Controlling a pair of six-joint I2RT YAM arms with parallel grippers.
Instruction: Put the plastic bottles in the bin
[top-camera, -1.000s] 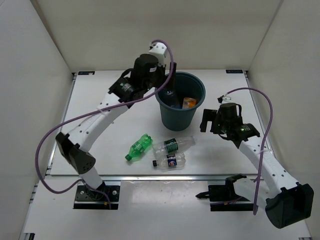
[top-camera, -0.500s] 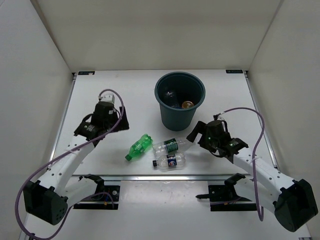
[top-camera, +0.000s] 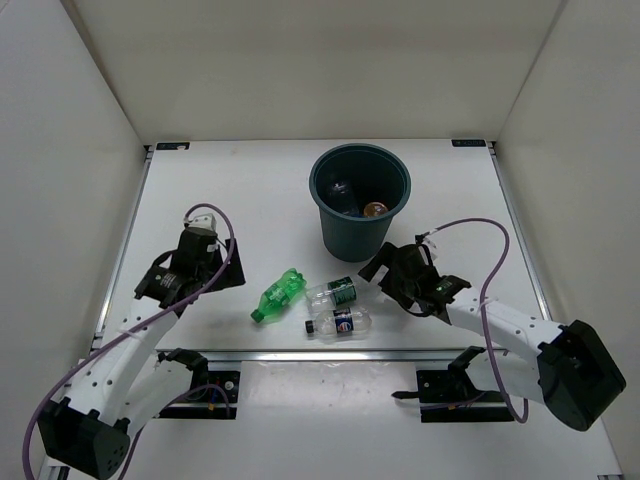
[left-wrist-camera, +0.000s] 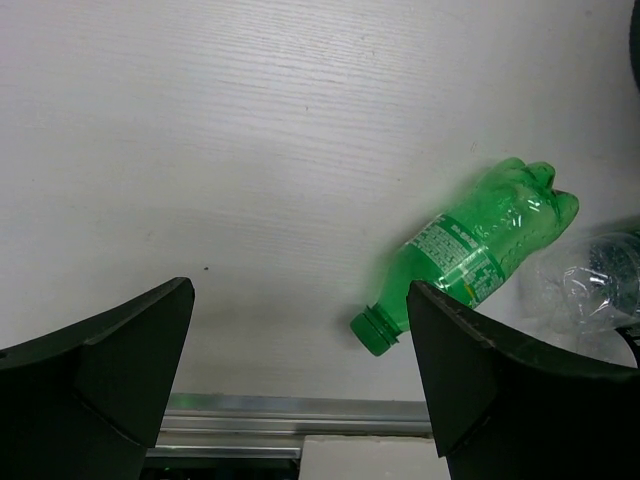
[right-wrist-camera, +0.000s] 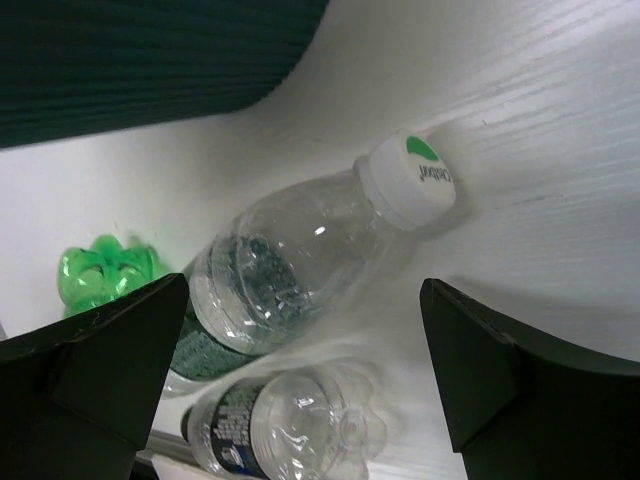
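The green-label bottle's white end with the cap points in between my open fingers. So my right gripper moves down onto the bottle's neck just behind the cap (top-camera: 362, 286) (right-wrist-camera: 368, 205) next and closes.
The bin (top-camera: 355, 235) stands at the back centre, with a dark bottle (top-camera: 340, 189) and an orange-liquid bottle (top-camera: 375, 209) inside. A green bottle (top-camera: 277, 295) lies on its side in front of it, and also shows in the left wrist view (left-wrist-camera: 470, 250). Next to it lie a clear bottle with a green label (top-camera: 345, 290) and one with a blue label (top-camera: 338, 321). My left gripper (top-camera: 232, 268) is open and empty, just left of the green bottle. My right gripper (top-camera: 376, 268) is open, low at the white-capped end of the green-label bottle (right-wrist-camera: 290, 250), with the blue-label bottle (right-wrist-camera: 270, 425) below it.
The table's metal front rail (left-wrist-camera: 250, 415) runs close in front of the green bottle's cap. The bin's wall (right-wrist-camera: 150, 60) stands just beyond the right gripper. White enclosure walls close off the left, right and back sides.
My left arm swung back from over the bin to the near left and came down beside the green bottle. My right arm moved left and down to the clear bottles.
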